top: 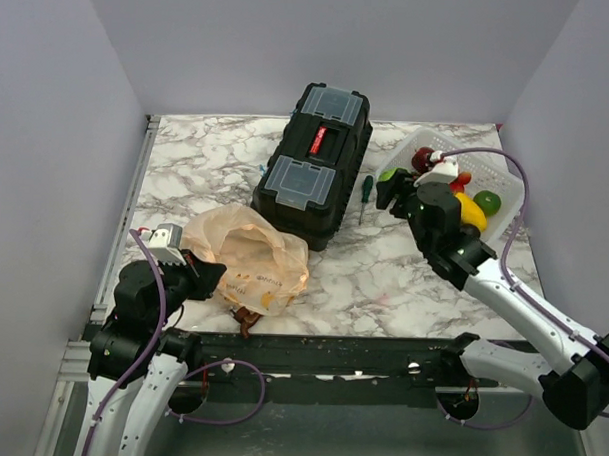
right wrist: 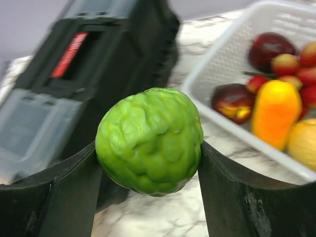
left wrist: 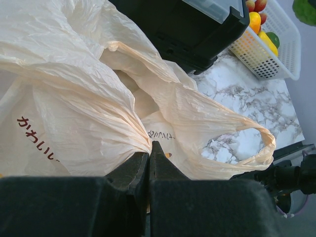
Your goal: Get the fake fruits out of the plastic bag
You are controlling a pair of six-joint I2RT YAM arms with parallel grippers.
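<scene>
I will next move my right gripper over the basket's open spot by the red fruits, which is to its right in the top view, and lower it to release.
The beige plastic bag point(top: 249, 251) lies crumpled at the near left of the table. My left gripper point(top: 209, 276) is shut on a gathered fold of the bag point(left wrist: 89, 98), its tips point(left wrist: 148, 150) pinching the film; nothing inside the bag shows. My right gripper point(top: 392, 188) hovers between the toolbox and the basket, shut on a bumpy green fake fruit point(right wrist: 149, 140) held above the marble. Several fake fruits point(top: 472, 206), red, yellow, orange and green, lie in the white basket point(top: 514, 195), also seen in the right wrist view point(right wrist: 275, 111).
A black toolbox point(top: 312, 163) stands mid-table behind the bag. A green-handled screwdriver point(top: 365, 195) lies between it and the basket. A small brown thing point(top: 246, 321) pokes out at the bag's near edge. The basket rim point(right wrist: 217, 54) is just right of the held fruit.
</scene>
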